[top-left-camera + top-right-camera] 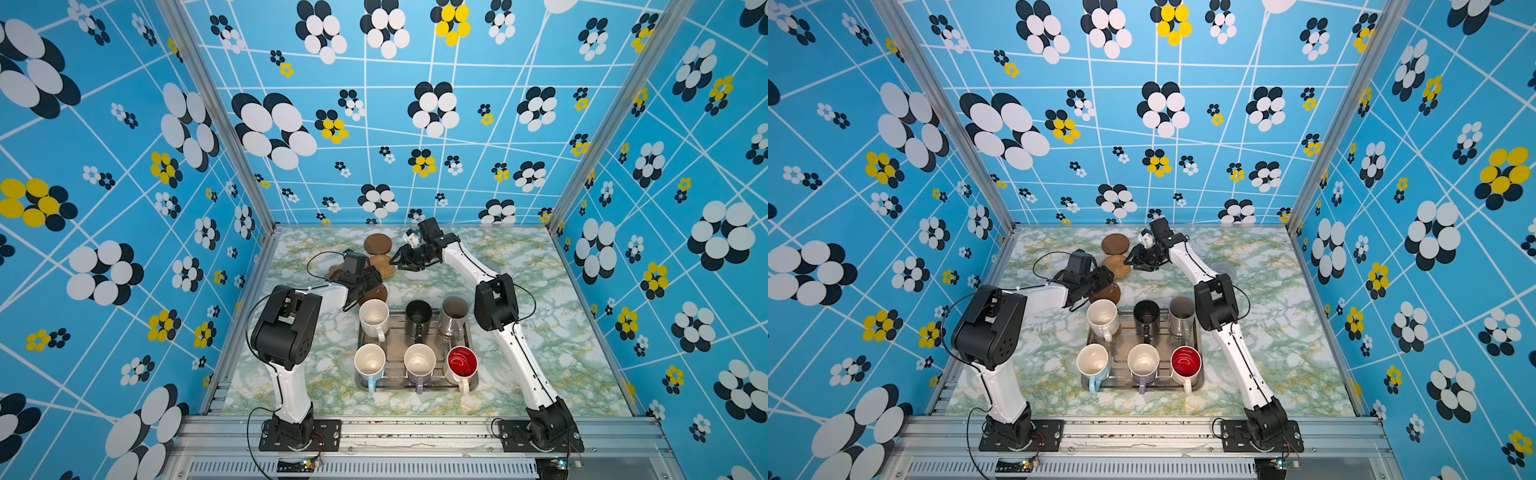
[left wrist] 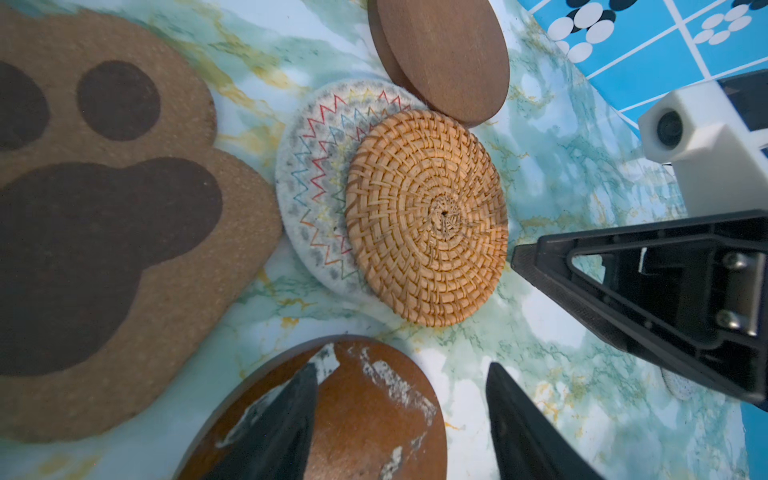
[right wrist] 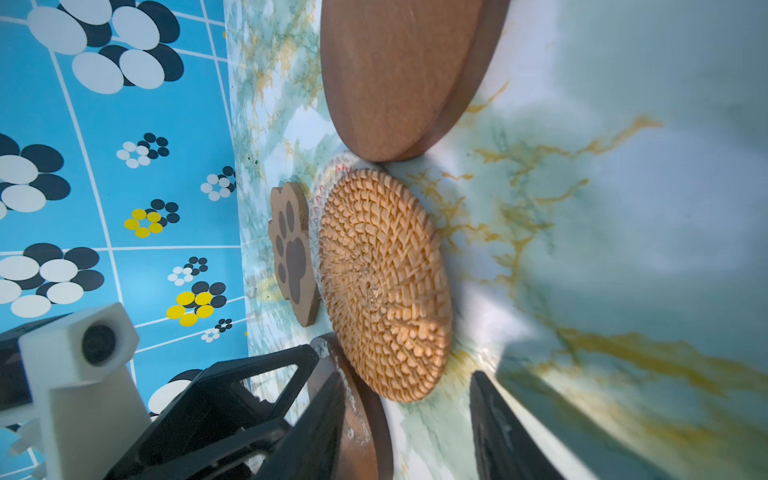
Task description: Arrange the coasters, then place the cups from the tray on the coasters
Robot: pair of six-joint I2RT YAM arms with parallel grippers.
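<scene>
The rattan coaster's near edge (image 1: 391, 270) (image 3: 421, 382) is between the open fingers of my right gripper, so next this gripper needs to come down toward the table onto that edge and close there.
Several coasters lie clustered at the back of the table: a plain brown disc (image 1: 377, 244), a tan rattan round (image 2: 428, 216) overlapping a pale grey one (image 2: 316, 187) with coloured zigzags, a brown paw (image 2: 124, 228) and a white-smeared brown disc (image 2: 365, 415). A pale grey round (image 1: 1225, 268) lies apart, to the right. My left gripper (image 2: 402, 368) is open over the smeared disc's edge, one finger above the disc and one above the table. My right gripper (image 3: 407, 376) is open and empty beside the rattan round. Several cups, among them a black one (image 1: 418, 316) and a red-lined one (image 1: 462, 363), stand on the tray (image 1: 415, 387).
The two grippers are close together over the coaster cluster, the right one (image 2: 665, 291) showing in the left wrist view. The blue patterned back wall (image 1: 415, 124) rises just behind the coasters. The tray sits in front of the cluster, between the two arms.
</scene>
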